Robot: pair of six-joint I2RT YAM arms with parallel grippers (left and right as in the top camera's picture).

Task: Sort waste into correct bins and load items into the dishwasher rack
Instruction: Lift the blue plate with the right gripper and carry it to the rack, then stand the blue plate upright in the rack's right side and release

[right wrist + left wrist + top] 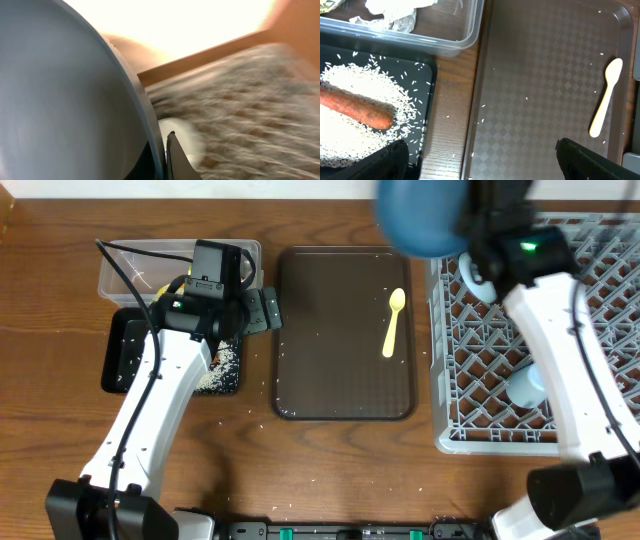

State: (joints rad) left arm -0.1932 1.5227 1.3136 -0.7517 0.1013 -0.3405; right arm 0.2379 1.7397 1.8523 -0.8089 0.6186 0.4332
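Next, my right gripper takes the blue plate (420, 215) to the right in the overhead view, then down to release. The rack's empty back slots lie below, that way.
My right gripper (164, 150) is shut on the rim of the big dark-blue plate (420, 215), held high at the grey dishwasher rack's (600, 320) back left corner; the plate fills the left of the right wrist view (65, 100). My left gripper (480, 162) is open and empty, over the gap between the black tray (427, 75) and the brown tray. Rice (350, 80) and an orange carrot (355, 107) lie in the black tray. White tissue (390, 12) lies in the clear tub (120, 265). The yellow spoon (393, 320) lies on the brown tray. A light-blue cup (525, 385) stands in the rack.
The brown serving tray (330, 330) sits between the bins and the rack, with stray rice grains on it. A pale round item (475, 280) sits in the rack under my right arm. Stray grains dot the wooden table (330, 470).
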